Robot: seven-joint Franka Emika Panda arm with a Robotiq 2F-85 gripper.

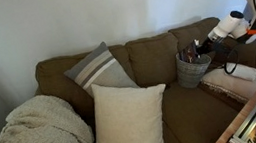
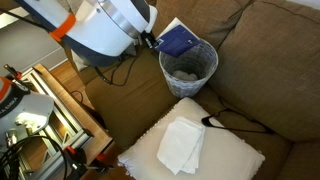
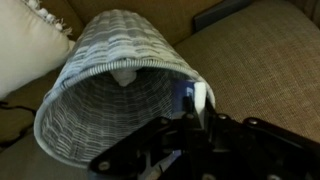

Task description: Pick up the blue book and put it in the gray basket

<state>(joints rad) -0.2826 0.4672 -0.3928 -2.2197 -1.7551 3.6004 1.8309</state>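
The basket's opening [image 2: 188,69] lies left of my gripper in the wrist view, so next my gripper should ease that way and release the blue book [image 2: 179,41] past the basket's rim.
The blue book [image 2: 179,41] is a thin blue-purple book with white page edges, pinched in my gripper [image 2: 157,41]. It hangs tilted just over the rim of the gray basket [image 2: 188,66], a gray mesh bin that stands on the brown sofa seat. In the wrist view the basket [image 3: 100,85] opens toward the camera and looks empty apart from a pale patch at its bottom. The book's edge [image 3: 192,98] sits between my fingers [image 3: 196,118] at the basket's rim. In an exterior view my gripper [image 1: 201,46] hovers above the basket [image 1: 194,70].
A cream pillow [image 2: 225,160] with a folded cream cloth [image 2: 181,146] lies in front of the basket, and a black cable [image 2: 235,120] runs beside it. A gray-striped pillow [image 1: 98,68], another cream pillow [image 1: 130,122] and a knit blanket [image 1: 38,137] occupy the sofa's other end.
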